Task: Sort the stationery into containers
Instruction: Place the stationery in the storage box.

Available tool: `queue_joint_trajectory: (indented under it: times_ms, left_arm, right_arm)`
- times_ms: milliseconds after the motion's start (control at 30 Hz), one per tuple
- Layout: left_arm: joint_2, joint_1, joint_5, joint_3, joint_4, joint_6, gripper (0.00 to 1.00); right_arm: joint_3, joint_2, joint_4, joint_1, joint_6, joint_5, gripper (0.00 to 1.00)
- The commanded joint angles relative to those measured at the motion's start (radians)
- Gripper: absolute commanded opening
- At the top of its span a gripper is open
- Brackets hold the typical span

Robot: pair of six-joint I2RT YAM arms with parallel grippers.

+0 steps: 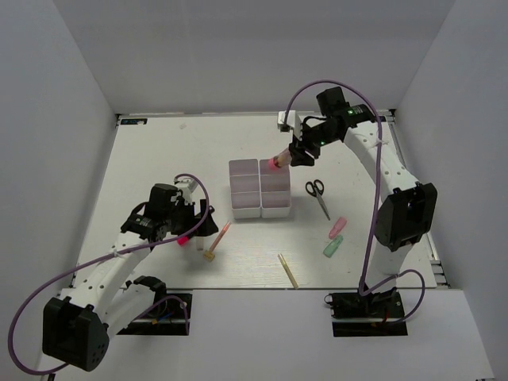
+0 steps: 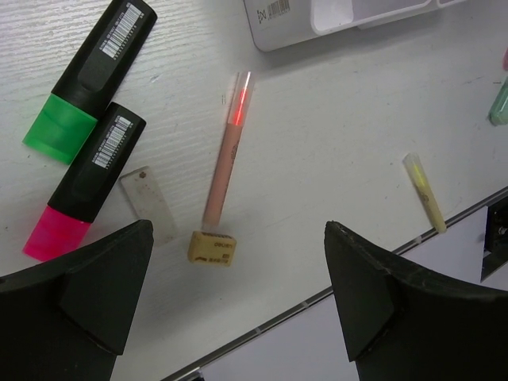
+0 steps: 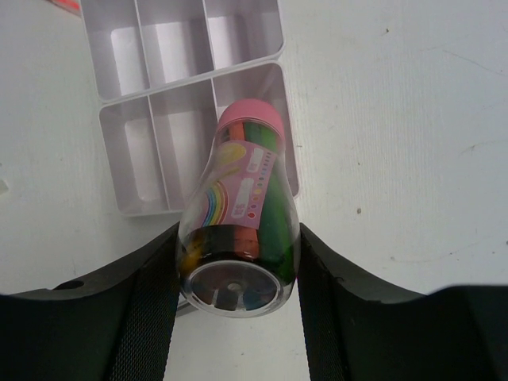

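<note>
My right gripper lowers and shifts over the containers' far corner compartment (image 1: 275, 167) next, since the pink cap is over it but the bottle's bottom hangs outside.
My right gripper (image 3: 238, 238) is shut on a clear bottle (image 3: 238, 214) with a pink cap and coloured sticks inside. It holds the bottle tilted above the far right compartment of the white containers (image 3: 159, 151); from above the bottle (image 1: 279, 162) hangs at the containers' (image 1: 259, 208) far right corner. My left gripper (image 2: 238, 230) stands open over the table, nothing between its fingers. Below it lie a pink pencil (image 2: 226, 159), a tan eraser (image 2: 211, 248), a green highlighter (image 2: 87, 75) and a pink highlighter (image 2: 83, 194). Black-handled scissors (image 1: 317, 193) lie right of the containers.
A pink marker (image 1: 338, 227) and a mint-green marker (image 1: 332, 247) lie right of centre. A tan pencil (image 1: 287, 270) rests near the table's front edge (image 1: 262, 290). A small clear strip (image 2: 147, 202) lies beside the pink highlighter. White walls enclose the table.
</note>
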State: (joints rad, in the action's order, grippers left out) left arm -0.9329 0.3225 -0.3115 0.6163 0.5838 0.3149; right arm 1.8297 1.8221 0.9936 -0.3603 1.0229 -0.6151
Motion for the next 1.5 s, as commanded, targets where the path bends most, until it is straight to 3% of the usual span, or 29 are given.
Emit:
queue_joint_trajectory:
  times_ms: [0, 533, 667, 967, 1100, 1267, 1300, 1367, 1467]
  left_arm:
    - [0.028, -0.003, -0.024, 0.034, 0.004, -0.002, 1.0]
    - [0.04, -0.002, -0.02, 0.031, 0.005, -0.004, 1.0]
    - [0.037, -0.002, -0.02, 0.031, 0.004, -0.005, 1.0]
    - [0.028, -0.003, -0.017, 0.03, 0.004, -0.005, 1.0]
    - [0.023, -0.002, -0.015, 0.026, 0.001, -0.004, 1.0]
    - [0.02, -0.003, -0.014, 0.028, 0.005, -0.004, 1.0]
    - [0.02, -0.002, -0.017, 0.026, 0.004, -0.004, 1.0]
    - [0.022, -0.003, -0.017, 0.028, 0.001, -0.004, 1.0]
    - [0.022, -0.003, -0.015, 0.028, 0.002, -0.004, 1.0]
  right_arm:
    - [0.003, -0.001, -0.055, -0.028, -0.038, 0.063, 0.0]
    - [0.008, 0.085, 0.008, -0.075, 0.003, 0.198, 0.0]
    - [0.025, 0.095, 0.017, -0.085, -0.003, 0.196, 0.22]
    - [0.129, 0.124, 0.016, -0.103, -0.018, 0.158, 0.18]
    - [0.175, 0.155, 0.039, -0.12, -0.018, 0.147, 0.34]
    - [0.187, 0.166, 0.028, -0.135, -0.033, 0.156, 0.45]
    - [0.184, 0.169, 0.027, -0.138, -0.038, 0.16, 0.62]
    - [0.181, 0.167, 0.025, -0.14, -0.04, 0.164, 0.62]
    - [0.183, 0.164, 0.019, -0.137, -0.049, 0.17, 0.79]
